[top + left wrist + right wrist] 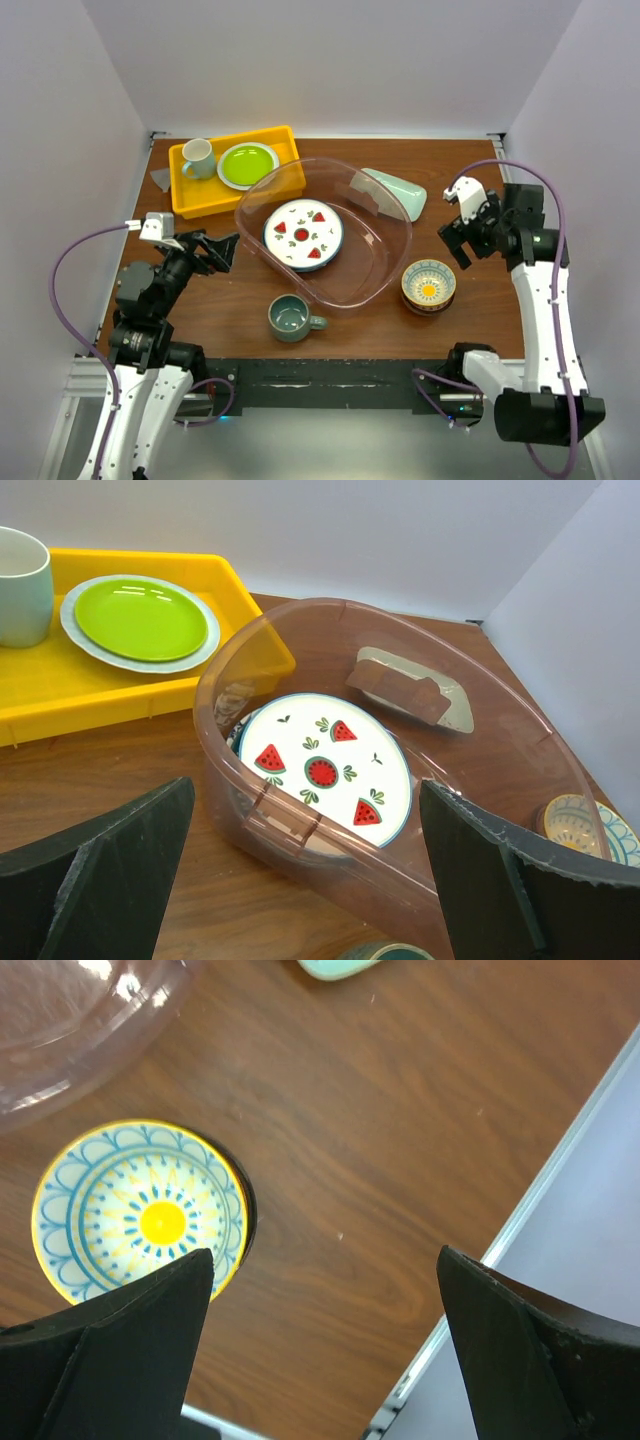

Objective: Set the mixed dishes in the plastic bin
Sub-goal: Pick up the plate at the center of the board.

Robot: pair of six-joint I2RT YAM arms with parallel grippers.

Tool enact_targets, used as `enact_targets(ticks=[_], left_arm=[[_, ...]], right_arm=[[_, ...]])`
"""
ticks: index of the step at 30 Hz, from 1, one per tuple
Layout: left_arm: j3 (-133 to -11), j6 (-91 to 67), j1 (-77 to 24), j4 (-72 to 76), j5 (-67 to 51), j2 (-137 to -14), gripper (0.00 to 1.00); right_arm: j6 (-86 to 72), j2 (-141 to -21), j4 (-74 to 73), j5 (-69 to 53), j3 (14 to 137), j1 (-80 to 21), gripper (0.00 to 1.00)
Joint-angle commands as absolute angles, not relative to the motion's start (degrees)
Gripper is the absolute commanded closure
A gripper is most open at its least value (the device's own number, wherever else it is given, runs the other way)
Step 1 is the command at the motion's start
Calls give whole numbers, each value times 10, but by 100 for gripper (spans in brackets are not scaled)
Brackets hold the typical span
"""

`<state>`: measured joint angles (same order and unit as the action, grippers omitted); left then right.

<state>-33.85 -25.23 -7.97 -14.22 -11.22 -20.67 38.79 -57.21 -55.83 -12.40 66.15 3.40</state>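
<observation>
The robot's right gripper will next move down and away from the robot's base, turning onto the exposed end edge of the pale-green tray.
The clear pink-tinted plastic bin [392, 222] [228, 655] lies mid-table with a white watermelon plate [303, 235] [325, 765] inside it. A pale-green tray [400, 190] [445, 698] sits behind the bin's right end. A yellow-inside patterned bowl [429, 284] [140, 1210] rests at the front right, stacked on a darker bowl. A grey-green mug [291, 318] stands near the front edge. My left gripper [226, 250] [305, 785] hovers open just left of the bin, holding nothing. My right gripper [452, 245] [325, 1252] hangs open and empty above the table, right of the bowl.
A yellow tray [205, 200] at the back left holds a lime-green plate [247, 163] and a pale mug [198, 158]. The table's right edge [520, 1230] and a white wall lie close to my right gripper. White walls enclose the table.
</observation>
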Motion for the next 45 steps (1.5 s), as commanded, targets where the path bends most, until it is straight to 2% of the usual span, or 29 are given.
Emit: enact_targets(ticks=[1,9,14,23,32,35,39,45], left_arm=[[-335,-237,-85,-115,-127,-206,0],[-335,-238,-86,-117,-125,-208,0],[-335,-237,-86,-117,-127,-216,0],[-336,-237,-86,-120,-127,-228,0],[-337,-236,-84,-123,-127,-244,0],[-338,-236,-83,-124,-127,-251,0],[-338,-236,-76,-124,-129,-257,0],[-337,-235,-70,-122,-135,-263,0]], right_arm=[[439,-604,-599,-192,662,80,5],[459,-686,-617,-273,657,98,13],[420,-728,-555,-271,662,98,14],[232,-931,-451,-366,761,98,18],[-46,-1083,-312,-298,837,98,23],[-133,-1116,-280,-266,855,98,29],[-197,-1174,-246,-289,864,97,39],[-239,-1212,-214,-303,860,91,43]])
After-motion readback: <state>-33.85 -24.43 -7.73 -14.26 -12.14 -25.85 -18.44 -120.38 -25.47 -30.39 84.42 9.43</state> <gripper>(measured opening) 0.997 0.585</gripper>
